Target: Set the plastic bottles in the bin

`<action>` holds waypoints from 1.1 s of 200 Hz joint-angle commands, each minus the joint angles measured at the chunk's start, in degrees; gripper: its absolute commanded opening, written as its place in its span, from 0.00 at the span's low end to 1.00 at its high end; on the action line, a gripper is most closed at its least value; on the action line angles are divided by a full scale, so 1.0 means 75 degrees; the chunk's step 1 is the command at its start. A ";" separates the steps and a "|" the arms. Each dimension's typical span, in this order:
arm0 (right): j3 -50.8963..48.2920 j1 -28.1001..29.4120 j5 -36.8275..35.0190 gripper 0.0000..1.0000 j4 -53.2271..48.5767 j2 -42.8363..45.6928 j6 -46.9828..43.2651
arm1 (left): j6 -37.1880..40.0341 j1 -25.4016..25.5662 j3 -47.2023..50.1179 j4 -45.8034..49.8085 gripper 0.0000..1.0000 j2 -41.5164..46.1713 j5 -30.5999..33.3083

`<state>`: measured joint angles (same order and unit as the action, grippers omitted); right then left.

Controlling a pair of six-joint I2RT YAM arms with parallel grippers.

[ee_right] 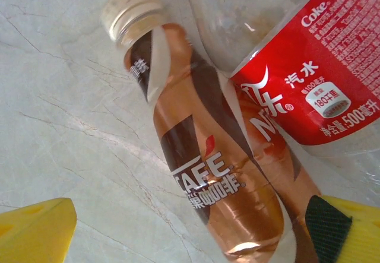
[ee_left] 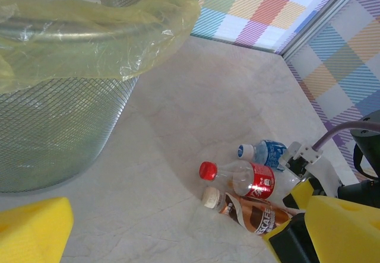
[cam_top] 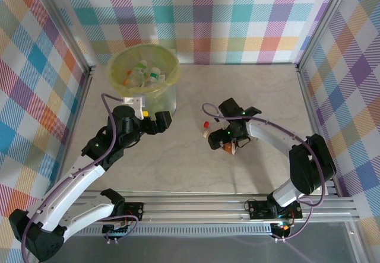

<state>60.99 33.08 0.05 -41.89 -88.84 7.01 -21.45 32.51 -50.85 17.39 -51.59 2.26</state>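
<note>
The brown bottle's label [cam_top: 229, 148] [ee_right: 221, 177] is below my right gripper, not yet between its open fingers. I will lower the gripper onto that part of the bottle and close it around the bottle.
Three plastic bottles lie together mid-table: a brown Nescafe bottle [ee_right: 219, 174] [ee_left: 255, 212] [cam_top: 228, 148], a red-labelled Coke bottle [ee_right: 309, 79] [ee_left: 249, 180] with a red cap [cam_top: 206, 124], and a blue-labelled bottle [ee_left: 270, 153]. My right gripper [ee_right: 190, 239] [cam_top: 228, 143] is open and low over them, its yellow fingers [ee_right: 35, 233] not yet down on either side of the brown bottle. The bin [cam_top: 169, 94] [ee_left: 53, 126], lined with a yellow-green bag [ee_left: 89, 31], holds several bottles [cam_top: 142, 73]. My left gripper [ee_left: 178, 239] [cam_top: 163, 120] is open in front of the bin, with nothing in it.
Checked cloth walls on aluminium posts [cam_top: 312, 49] enclose the marble-look table [cam_top: 261, 91]. The right arm's cable [cam_top: 208, 110] loops just left of its wrist. Open tabletop lies between the bin and the bottles [ee_left: 178, 114] and along the near edge [cam_top: 190, 177].
</note>
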 commanded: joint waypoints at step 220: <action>-0.0378 0.1186 -0.0256 0.55 0.0421 -0.1151 0.0730 | -0.0621 0.0060 -0.0134 0.0246 1.00 0.0091 0.1511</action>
<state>56.12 40.62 -1.32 -38.94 -96.71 11.81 -24.53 32.56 -50.83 18.11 -52.31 9.96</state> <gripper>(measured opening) 0.602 0.997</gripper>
